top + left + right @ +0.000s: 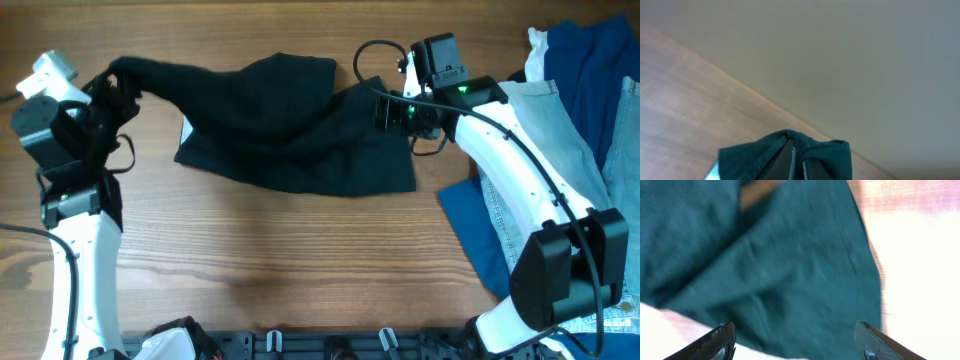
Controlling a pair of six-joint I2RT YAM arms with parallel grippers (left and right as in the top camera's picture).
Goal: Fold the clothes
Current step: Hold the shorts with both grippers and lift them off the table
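Observation:
The tabletop beside the shorts is below my left gripper and to its right in the overhead view. I will lower the raised corner there and release it.
The black shorts (290, 125) lie spread across the far middle of the table, one corner stretched out to the far left. My left gripper (118, 78) is shut on that corner and holds it off the table; in the left wrist view the dark cloth (785, 155) wraps round the closed fingers (797, 160). My right gripper (388, 110) is open over the shorts' right end; in the right wrist view the cloth (780, 265) fills the space beyond the spread fingertips (797, 340). Light-blue jeans (565, 130) and dark blue cloth (590, 50) lie at the right.
More dark blue cloth (480, 230) lies on the table under my right arm. A bit of white lining (186, 129) shows at the shorts' left edge. Bare wooden table (280, 260) lies in front of the shorts.

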